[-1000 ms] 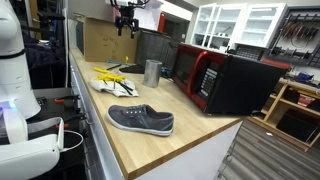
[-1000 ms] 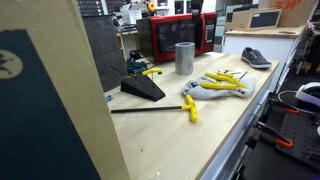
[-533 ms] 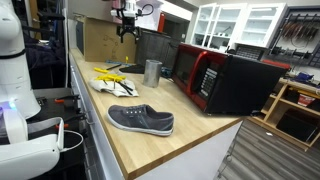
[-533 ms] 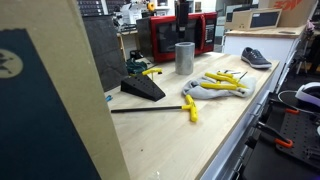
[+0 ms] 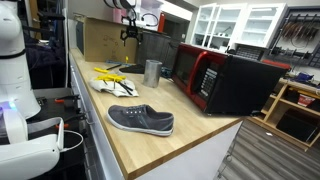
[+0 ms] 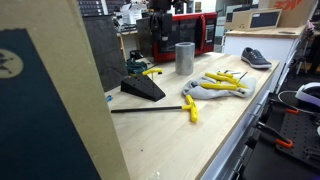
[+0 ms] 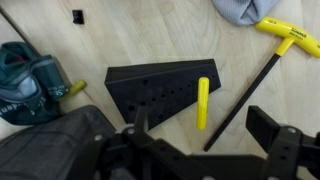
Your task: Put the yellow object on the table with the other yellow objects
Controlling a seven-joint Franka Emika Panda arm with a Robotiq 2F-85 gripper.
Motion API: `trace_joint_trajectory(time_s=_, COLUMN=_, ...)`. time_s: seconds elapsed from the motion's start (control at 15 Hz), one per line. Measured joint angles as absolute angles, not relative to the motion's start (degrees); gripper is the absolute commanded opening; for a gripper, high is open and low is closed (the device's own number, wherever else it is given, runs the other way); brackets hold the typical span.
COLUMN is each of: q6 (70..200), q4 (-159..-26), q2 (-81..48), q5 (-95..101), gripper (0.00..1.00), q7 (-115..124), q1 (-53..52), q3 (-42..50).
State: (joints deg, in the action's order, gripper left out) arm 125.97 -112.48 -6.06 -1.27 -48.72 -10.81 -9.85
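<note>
My gripper lowers next and closes its open fingers around the yellow handle [image 7: 203, 103] at the black wedge-shaped holder [image 7: 158, 90], since that handle stands below it, between them.
A yellow-handled tool [image 7: 203, 103] rests against a black wedge-shaped holder [image 7: 158, 90] on the wooden table [image 7: 120, 35]; it also shows in an exterior view [image 6: 150, 72]. My gripper [image 7: 205, 140] hangs above it, open and empty, and shows in both exterior views [image 5: 128, 33] [image 6: 158, 45]. The other yellow objects [image 6: 222, 82] lie in a cluster on a pale cloth further along the table [image 5: 112, 75]. A loose yellow T-handle key [image 6: 190, 107] lies between the holder and the cluster; it also shows in the wrist view [image 7: 290, 38].
A metal cup [image 6: 185, 57] stands behind the cluster. A grey shoe [image 5: 140, 120] lies near the table's end. A red and black microwave [image 5: 205, 78] stands along the back. A teal object [image 7: 25, 72] sits beside the holder.
My gripper has moved sideways along the table, from above the metal cup to above the black holder. It has stayed open. Nothing on the table has moved.
</note>
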Motion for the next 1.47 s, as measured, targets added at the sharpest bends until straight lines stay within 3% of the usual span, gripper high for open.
trace_joint_trajectory(time_s=0.93, q6=119.3, q4=-101.04, q2=-20.86, q5=-0.36, gripper=1.0, q7=-53.86, q1=-10.79, q3=-13.02)
trace_joint_trajectory(time_s=1.07, q6=117.99, q4=-100.27, q2=-21.73, q5=0.13, gripper=0.74, q7=-53.87, q1=-10.8, q3=-13.08)
trace_joint_trajectory(time_s=1.47, q6=116.4, q4=-99.41, q2=-23.05, q5=2.12, gripper=0.29, q7=-53.87, q1=-10.99, q3=-13.12)
